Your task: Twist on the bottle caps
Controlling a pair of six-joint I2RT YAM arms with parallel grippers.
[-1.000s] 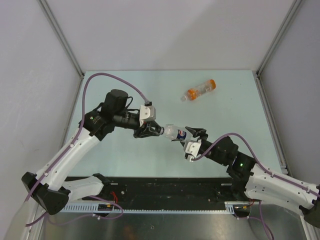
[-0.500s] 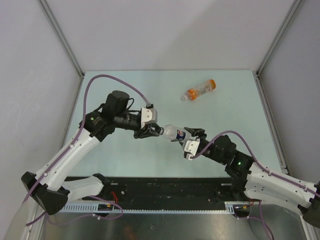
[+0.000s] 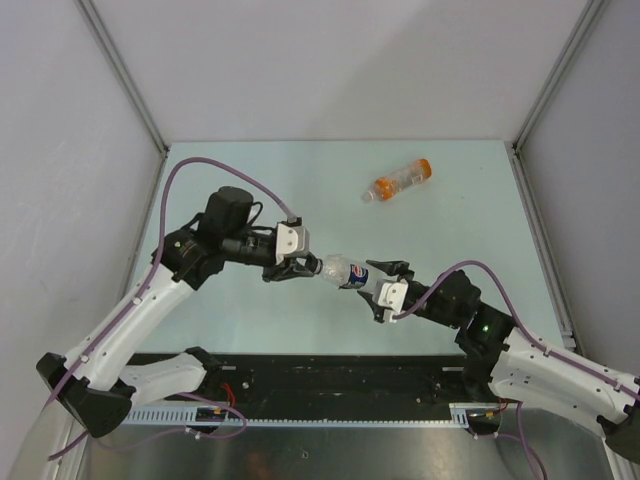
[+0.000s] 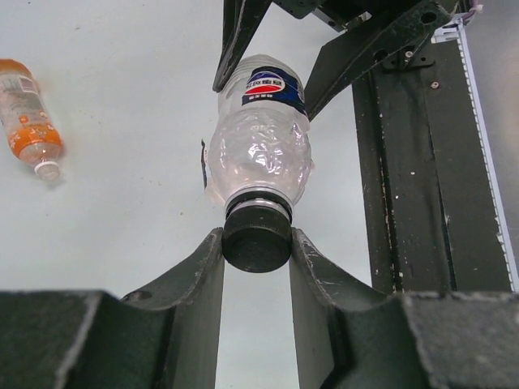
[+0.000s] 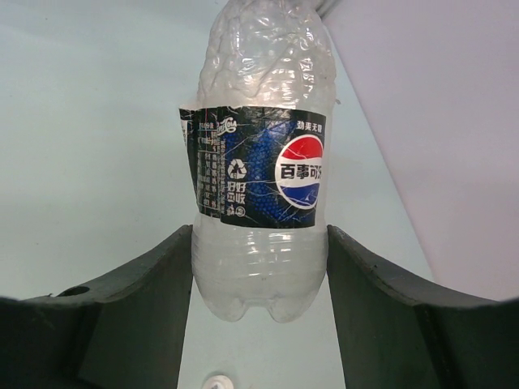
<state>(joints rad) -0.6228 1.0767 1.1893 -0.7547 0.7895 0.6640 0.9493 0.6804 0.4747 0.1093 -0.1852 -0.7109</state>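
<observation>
My right gripper will turn until the bottle's neck points outward and go down to the bare tabletop short of the orange-tinted bottle [image 3: 400,181], because that spot is empty.
The Pepsi-labelled clear bottle [image 3: 345,271] hangs level above the table between both arms. My left gripper [image 3: 305,267] is shut on the black cap [image 4: 256,237], which sits on the bottle's neck; the left wrist view shows both fingers pressed to the cap's sides. My right gripper [image 3: 385,275] is shut on the bottle's [image 5: 263,162] base end, fingers against its clear lower wall. An orange-tinted bottle [image 3: 400,181] lies on its side at the back right with no cap [image 4: 47,170] on its mouth.
A black rail [image 4: 413,162] runs along the table's near edge by the arm bases. Grey walls with metal corner posts [image 3: 130,90] enclose the pale green table [image 3: 250,180] on three sides.
Both grippers and the held bottle have shifted slightly toward the near edge, and the right wrist has turned a little. Both grips are unchanged.
</observation>
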